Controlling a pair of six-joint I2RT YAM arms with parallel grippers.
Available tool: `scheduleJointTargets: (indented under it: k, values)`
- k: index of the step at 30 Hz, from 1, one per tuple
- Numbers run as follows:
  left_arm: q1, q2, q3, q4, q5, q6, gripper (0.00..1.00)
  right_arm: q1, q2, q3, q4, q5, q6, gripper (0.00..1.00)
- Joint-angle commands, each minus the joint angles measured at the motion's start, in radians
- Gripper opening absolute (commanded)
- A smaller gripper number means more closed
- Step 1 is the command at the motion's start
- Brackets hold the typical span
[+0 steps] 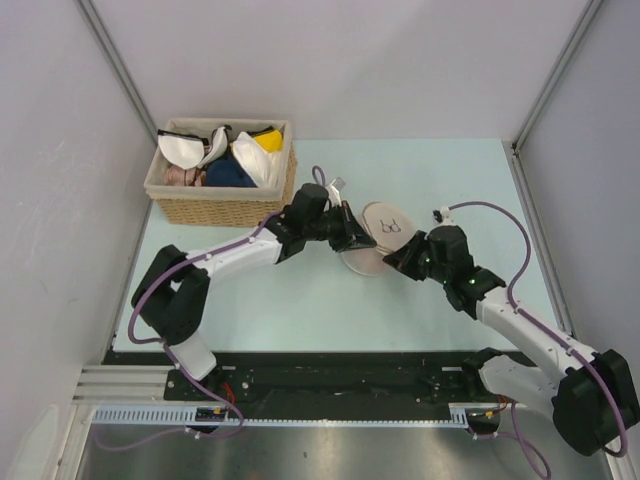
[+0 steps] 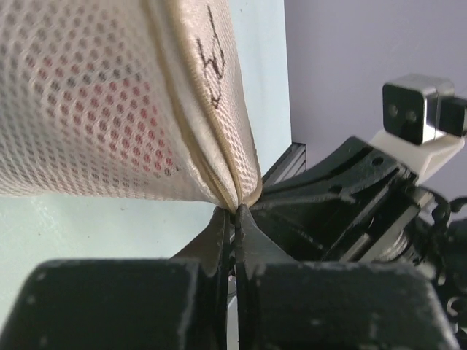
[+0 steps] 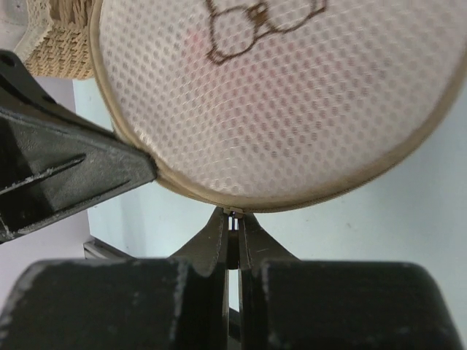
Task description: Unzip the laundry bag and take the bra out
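My right gripper carries the zipper pull (image 1: 387, 256) (image 3: 233, 213) along the laundry bag's rim next, away from my left gripper, toward the right in the top view. The zipper is only partly open.
The cream-white round mesh laundry bag (image 1: 380, 238) is held tilted above the table between both grippers. Its round face with the dark bra drawing fills the right wrist view (image 3: 277, 95). In the left wrist view its mesh side (image 2: 95, 102) lets red show through, the bra (image 2: 139, 124) inside. My left gripper (image 1: 352, 237) is shut on the bag's rim seam (image 2: 237, 203). My right gripper (image 1: 396, 257) is shut on the zipper pull (image 3: 233, 213) at the bag's lower rim. The zipper looks closed along the rim that shows.
A rectangular wicker basket (image 1: 222, 205) with white, yellow and dark blue bras stands at the back left of the pale green table (image 1: 300, 310). Grey walls enclose the sides and back. The two arms meet close together at the bag.
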Motion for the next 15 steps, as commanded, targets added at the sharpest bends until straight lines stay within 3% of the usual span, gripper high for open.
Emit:
scheduleJointTargets:
  k: [1, 7, 11, 15]
  values:
    - [0.003, -0.031, 0.014, 0.027, 0.023, 0.045, 0.00, -0.137, -0.004, -0.001, -0.009, -0.090, -0.102, 0.00]
    - [0.069, -0.108, -0.029, -0.008, 0.092, 0.124, 0.01, -0.349, 0.086, -0.001, 0.014, -0.273, -0.246, 0.00]
    - [0.098, -0.112, 0.045, -0.135, 0.129, 0.247, 0.00, -0.426, 0.192, 0.006, 0.069, -0.342, -0.282, 0.00]
    - [0.101, -0.138, 0.061, -0.153, 0.158, 0.278, 0.00, -0.465, 0.260, 0.010, 0.116, -0.382, -0.274, 0.00]
